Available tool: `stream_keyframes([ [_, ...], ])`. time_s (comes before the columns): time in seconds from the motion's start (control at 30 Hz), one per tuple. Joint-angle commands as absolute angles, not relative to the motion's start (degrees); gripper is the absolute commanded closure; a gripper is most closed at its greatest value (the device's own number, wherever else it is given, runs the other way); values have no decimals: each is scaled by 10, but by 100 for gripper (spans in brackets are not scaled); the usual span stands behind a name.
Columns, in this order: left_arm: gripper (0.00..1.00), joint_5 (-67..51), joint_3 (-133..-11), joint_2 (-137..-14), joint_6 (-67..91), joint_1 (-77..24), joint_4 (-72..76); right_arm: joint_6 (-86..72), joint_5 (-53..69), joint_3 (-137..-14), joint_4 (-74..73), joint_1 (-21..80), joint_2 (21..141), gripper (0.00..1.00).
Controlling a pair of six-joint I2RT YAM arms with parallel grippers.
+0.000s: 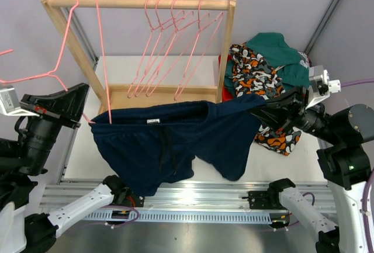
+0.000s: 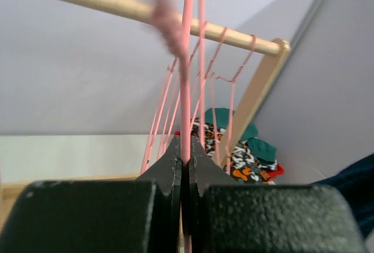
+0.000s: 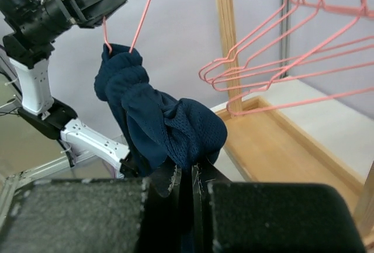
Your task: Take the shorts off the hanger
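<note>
Next, my right gripper pulls the navy shorts [image 1: 169,139] off the pink hanger and carries them outward onto the piled shorts [image 1: 266,67] to release them, since other pairs lie there.
The navy shorts [image 1: 169,139] hang stretched between my two grippers above the table's front. My left gripper [image 1: 82,98] is shut on a pink wire hanger [image 1: 99,37]; its wire [image 2: 187,89] runs up between the jaws. One end of the shorts is still bunched on that hanger's lower corner [image 3: 120,60]. My right gripper [image 1: 274,102] is shut on the other end of the navy shorts [image 3: 175,130] and holds it pulled to the right. The camouflage shorts [image 1: 254,72] and the teal green shorts [image 1: 277,51] lie in a pile at the right.
A wooden rack [image 1: 140,2] stands at the back with several empty pink hangers [image 1: 175,48] on its rail. Its wooden base [image 3: 274,148] lies close to my right gripper. A metal rail [image 1: 193,197] runs along the table's near edge.
</note>
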State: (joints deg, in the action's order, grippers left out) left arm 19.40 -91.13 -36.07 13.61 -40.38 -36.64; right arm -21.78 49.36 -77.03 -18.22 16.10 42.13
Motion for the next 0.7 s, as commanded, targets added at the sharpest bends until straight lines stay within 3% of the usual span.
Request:
stream_keyframes([
  [0.0, 100, 307, -932, -377, 113, -403, -373, -166, 384, -852, -212, 160, 445, 100],
  [0.17, 100, 367, -903, -350, 105, -403, -405, -92, 280, -1023, -308, 160, 541, 100],
  [0.27, 100, 387, -850, -299, 130, -403, -355, -102, 328, -1057, -311, 160, 587, 100],
  [0.5, 100, 320, -749, -246, 178, -403, -216, -213, 460, -842, -124, 166, 502, 100],
  [0.67, 100, 284, -793, -314, 169, -403, -231, -203, 443, -797, -150, 214, 468, 100],
])
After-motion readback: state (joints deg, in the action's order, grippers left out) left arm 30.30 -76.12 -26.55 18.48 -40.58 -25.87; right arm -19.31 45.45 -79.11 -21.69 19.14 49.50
